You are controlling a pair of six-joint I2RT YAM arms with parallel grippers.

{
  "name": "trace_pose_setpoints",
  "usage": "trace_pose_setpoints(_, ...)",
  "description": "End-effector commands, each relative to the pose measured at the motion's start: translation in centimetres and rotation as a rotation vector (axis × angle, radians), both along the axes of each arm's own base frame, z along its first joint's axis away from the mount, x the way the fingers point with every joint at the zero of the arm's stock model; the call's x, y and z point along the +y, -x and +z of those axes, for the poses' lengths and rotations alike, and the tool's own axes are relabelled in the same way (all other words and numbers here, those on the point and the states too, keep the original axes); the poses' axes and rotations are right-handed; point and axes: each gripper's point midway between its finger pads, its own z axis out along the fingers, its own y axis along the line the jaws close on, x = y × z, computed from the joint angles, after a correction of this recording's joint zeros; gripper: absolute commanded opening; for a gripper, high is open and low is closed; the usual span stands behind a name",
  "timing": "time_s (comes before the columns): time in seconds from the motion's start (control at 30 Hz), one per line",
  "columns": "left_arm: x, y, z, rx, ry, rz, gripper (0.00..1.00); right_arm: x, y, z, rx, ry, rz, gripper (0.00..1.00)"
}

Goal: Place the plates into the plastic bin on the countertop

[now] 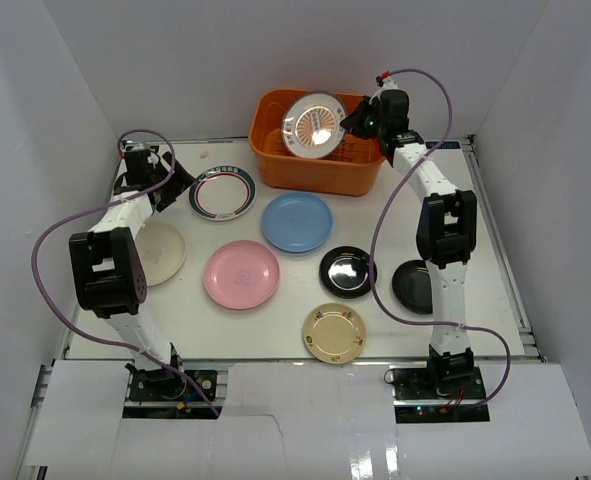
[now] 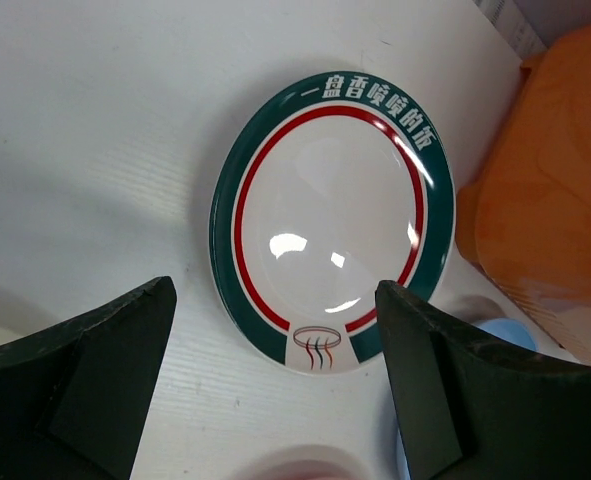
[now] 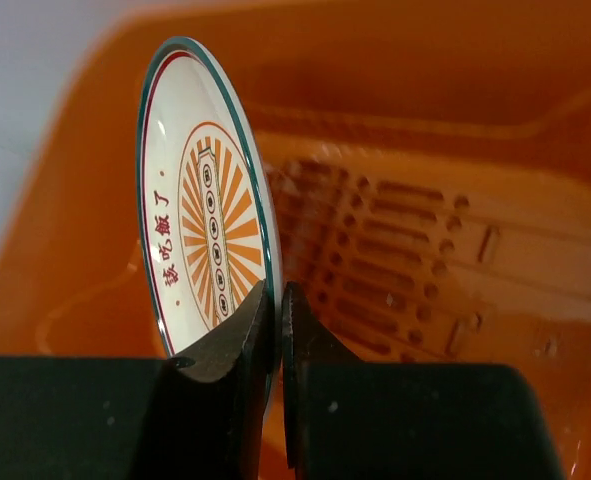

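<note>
Next, my right gripper lowers slightly back toward the empty bin's slotted bottom [image 1: 352, 150] [image 3: 385, 255], as the orange-patterned white plate hangs on edge above, releasing the plate's rim.
My right gripper [image 1: 353, 122] is shut on the rim of the orange-patterned white plate [image 1: 314, 124], holding it tilted on edge over the orange plastic bin [image 1: 275, 160]. In the right wrist view the plate [image 3: 200, 230] stands upright in my gripper [image 3: 278, 305] above the bin's slotted bottom [image 3: 405, 240]. My left gripper [image 1: 172, 186] is open, just left of the green-rimmed white plate [image 1: 222, 192]; that plate [image 2: 330, 230] lies flat beyond my gripper [image 2: 275, 330] in the left wrist view. On the countertop [image 1: 275, 335] lie light blue [image 1: 297, 221], pink [image 1: 240, 274], cream [image 1: 160, 252], gold [image 1: 334, 332], black-with-silver [image 1: 347, 271] and plain black [image 1: 413, 285] plates.
White walls enclose the countertop on the left, back and right. The bin stands at the back centre against the wall. The right arm's links reach over the plain black plate, part hiding it. A purple cable loops off each arm.
</note>
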Motion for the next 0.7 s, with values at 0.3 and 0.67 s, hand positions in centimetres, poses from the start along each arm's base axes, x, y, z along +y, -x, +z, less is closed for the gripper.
trace_pose_setpoints(0.3,0.8,-2.7,-3.7,0.075,-0.060,-0.072,0.91,1.2,2.4,-3.5,0.053,0.051,0.066,0.08)
trace_pose_setpoints(0.67,-0.1,-3.8,-6.8,0.110,0.000,-0.119,0.84,-1.0,5.1,-4.9,0.109,0.158,0.024,0.32)
